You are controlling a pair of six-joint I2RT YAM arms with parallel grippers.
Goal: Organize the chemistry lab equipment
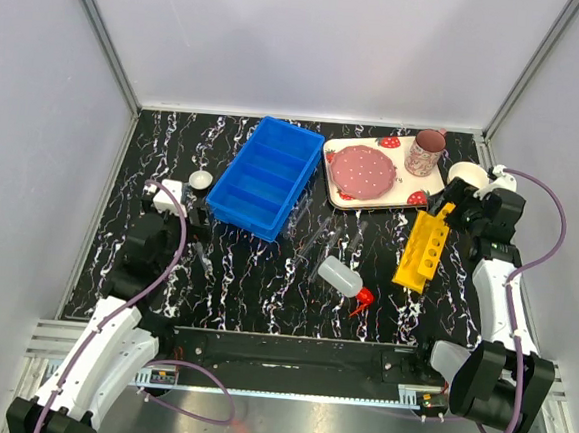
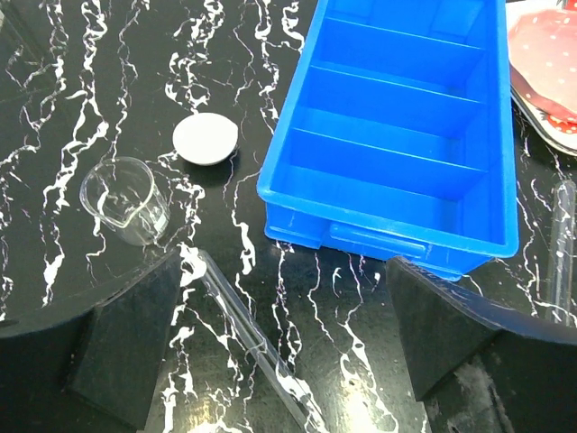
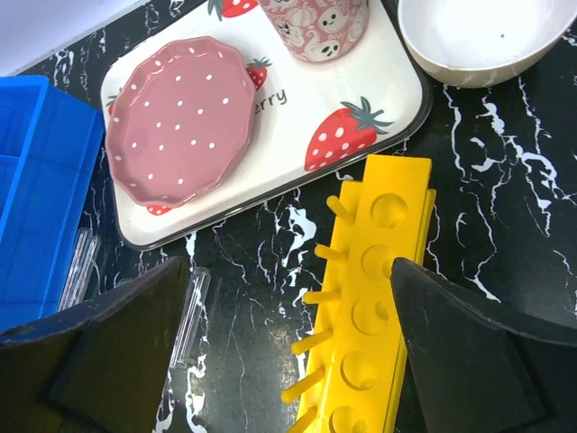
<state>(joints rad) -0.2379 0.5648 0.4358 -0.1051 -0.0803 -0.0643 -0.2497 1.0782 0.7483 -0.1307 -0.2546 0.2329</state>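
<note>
The thin clear tube lies at a slant between my left gripper's fingers. My left gripper will next turn in line with the tube and lower to the tube's near end (image 1: pixel 206 264) (image 2: pixel 290 391).
The translucent squeeze bottle (image 1: pixel 340 277) lies on its side mid-table, its red nozzle (image 1: pixel 363 303) pointing toward the near edge. The yellow holed rack (image 1: pixel 422 249) lies flat at the right and also shows in the right wrist view (image 3: pixel 379 307). My right gripper (image 3: pixel 290 266) is open just above the rack's far end, empty. My left gripper (image 2: pixel 284 271) is open and empty over a thin clear tube (image 2: pixel 243 334). A small glass beaker (image 2: pixel 126 200) and the tiny white dish (image 2: pixel 206 140) lie just beyond it. More tubes (image 1: pixel 313 240) lie mid-table.
A blue divided bin (image 1: pixel 265 174) stands at the back centre, close ahead of my left gripper (image 1: pixel 191 214). The strawberry tray (image 1: pixel 403 180) holds a pink plate (image 1: pixel 363 170) and a pink mug (image 1: pixel 427 152). A cream bowl (image 1: pixel 468 173) sits by my right gripper (image 1: pixel 449 204).
</note>
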